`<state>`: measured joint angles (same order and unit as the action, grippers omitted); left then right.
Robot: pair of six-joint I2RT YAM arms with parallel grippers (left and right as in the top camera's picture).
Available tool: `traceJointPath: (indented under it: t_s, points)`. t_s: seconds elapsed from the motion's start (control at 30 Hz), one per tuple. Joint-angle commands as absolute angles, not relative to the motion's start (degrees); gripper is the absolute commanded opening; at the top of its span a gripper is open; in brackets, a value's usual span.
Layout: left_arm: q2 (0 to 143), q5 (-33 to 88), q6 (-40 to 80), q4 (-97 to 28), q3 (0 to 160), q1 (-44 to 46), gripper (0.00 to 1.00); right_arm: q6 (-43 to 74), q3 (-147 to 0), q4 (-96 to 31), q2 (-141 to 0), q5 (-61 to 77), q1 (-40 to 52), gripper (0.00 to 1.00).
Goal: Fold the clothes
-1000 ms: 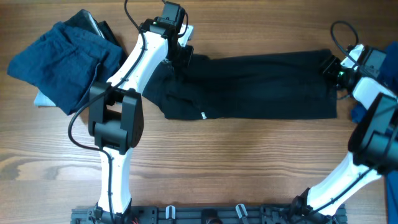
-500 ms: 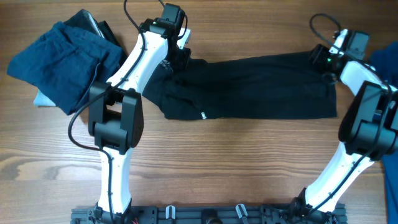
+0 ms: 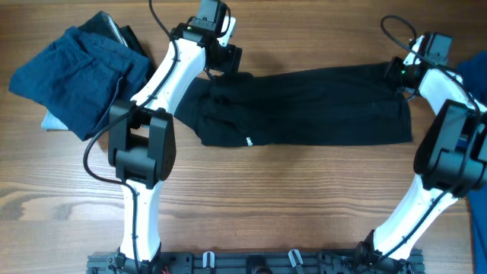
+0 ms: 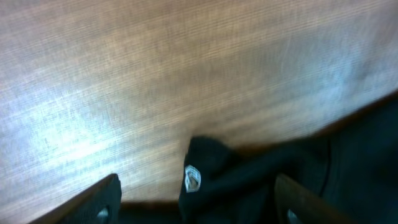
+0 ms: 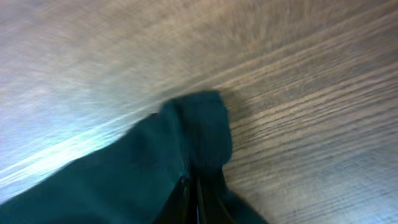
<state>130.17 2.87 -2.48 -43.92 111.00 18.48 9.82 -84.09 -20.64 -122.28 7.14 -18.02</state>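
Note:
My right gripper should next lift the garment's pinched far corner, pull it back toward the flat garment's near edge (image 3: 400, 139) and let it go, because that edge lies back from the gripper.
A large near-black garment (image 3: 304, 106) lies spread flat across the middle of the table, a tiny white label (image 3: 249, 141) at its near edge. My left gripper (image 3: 226, 62) hovers over its far left corner, open. In the left wrist view that corner (image 4: 211, 168), with a small white tag (image 4: 192, 179), lies loose between the spread fingers (image 4: 99, 202). At the far right corner my right gripper (image 3: 398, 72) is shut on the garment. The right wrist view shows the fabric (image 5: 155, 162) pinched between the closed fingertips of the right gripper (image 5: 193, 202).
A heap of teal-blue clothes (image 3: 76, 72) lies at the far left, over something darker and a pale patch. A brighter blue piece (image 3: 475, 72) shows at the right edge. Bare wood table (image 3: 304, 198) spreads in front of the garment; a rail (image 3: 251, 262) runs along the front.
My left gripper has opened, let go of the garment's far left corner and drawn slightly back. My right gripper has moved to the far right corner and shut on it.

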Motion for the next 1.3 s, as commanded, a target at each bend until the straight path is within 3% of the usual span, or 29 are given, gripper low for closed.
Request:
traceJointPath:
  t_s: [0.0,0.17,0.33,0.4,0.43,0.5,0.57,1.0,1.27]
  points:
    - [131.4,5.5,-2.4,-42.3,111.4,18.5,0.63,10.5,-85.4,-23.1,-115.1,11.4,-17.7,0.04]
    - [134.9,12.3,-3.2,-41.1,111.4,18.5,0.51,10.6,-85.4,-27.9,-110.7,15.1,-17.7,0.04]
    - [137.2,14.5,-6.0,-42.0,111.4,18.5,0.55,10.6,-85.4,-31.6,-107.1,15.1,-17.7,0.05]
    - [138.7,14.9,-6.0,-41.8,111.4,18.5,0.53,10.6,-85.4,-32.2,-106.5,15.1,-17.7,0.05]
    - [139.3,15.7,-6.1,-41.8,111.4,18.5,0.47,10.7,-85.4,-32.5,-106.3,15.2,-17.7,0.04]
    - [139.6,18.5,-8.8,-42.0,111.4,18.7,0.16,10.7,-85.4,-33.1,-106.2,15.2,-17.7,0.04]
    - [138.7,18.4,-8.8,-41.9,111.4,18.9,0.04,10.6,-85.4,-33.4,-106.2,15.1,-17.7,0.04]
    - [122.6,12.1,-8.2,-44.9,111.4,18.9,0.04,10.6,-85.4,-35.9,-106.2,15.1,-17.7,0.04]
    - [119.9,12.1,-8.1,-54.8,111.4,18.9,0.04,11.2,-85.4,-39.7,-105.5,15.1,-18.0,0.04]
